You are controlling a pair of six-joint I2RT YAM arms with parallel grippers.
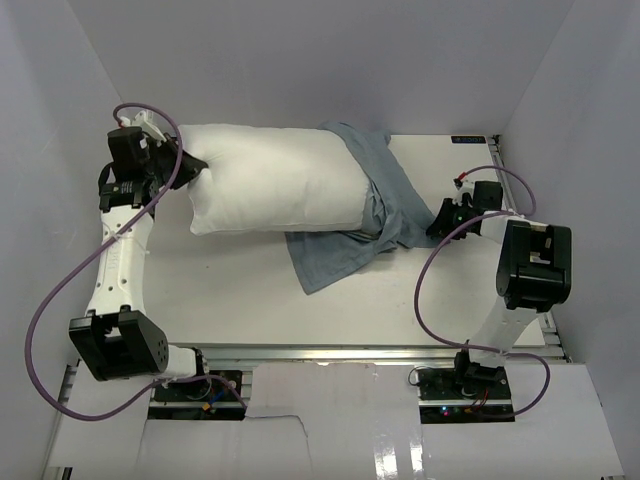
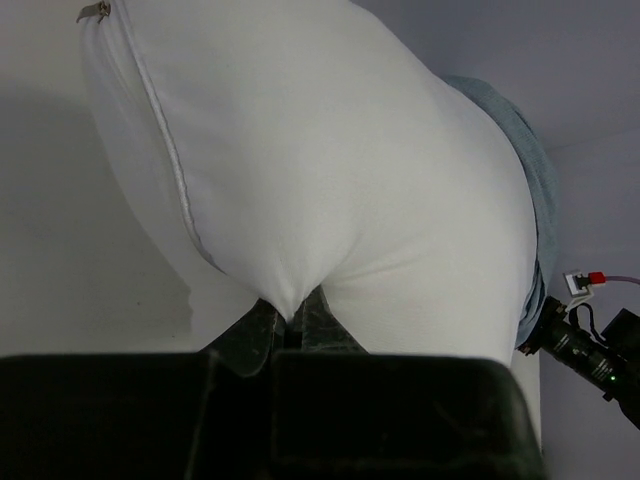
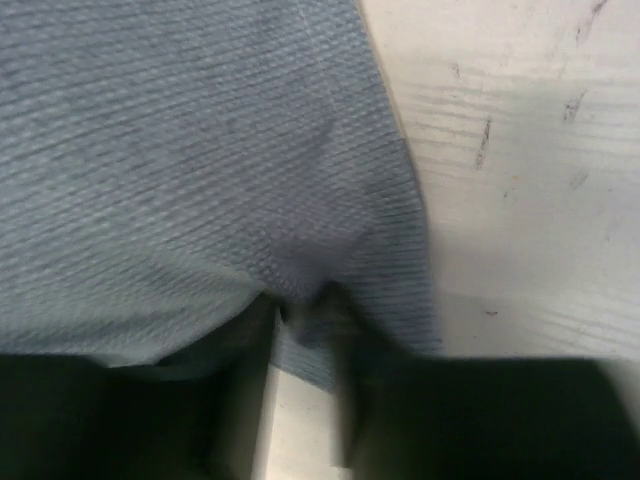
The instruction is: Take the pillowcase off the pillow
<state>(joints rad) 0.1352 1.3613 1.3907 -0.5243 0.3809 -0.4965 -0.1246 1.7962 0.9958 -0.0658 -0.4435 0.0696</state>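
My left gripper should pull up and away from the pillowcase [image 1: 375, 215], then go down and let go of the pillow's corner, as the bare tabletop is below the gripper.
The white pillow [image 1: 275, 180], its left end held up well above the table, stretches across the back, mostly bare. The grey-blue pillowcase [image 1: 375, 215] still wraps only its right end and trails onto the table in front. My left gripper [image 1: 190, 165] is shut on the pillow's left corner; in the left wrist view the white cloth [image 2: 330, 180] is pinched between my fingers at the left gripper [image 2: 290, 320]. My right gripper [image 1: 438, 222] is shut on the pillowcase's right edge; the right wrist view shows the grey-blue weave [image 3: 190, 150] bunched in the right gripper [image 3: 305, 300]. No stripes show.
White enclosure walls stand close at the left, back and right. The pale table [image 1: 230, 300] lies bare in front of the pillow. Purple cables loop from both arms. The right arm's black housing [image 1: 535, 265] sits at the right edge.
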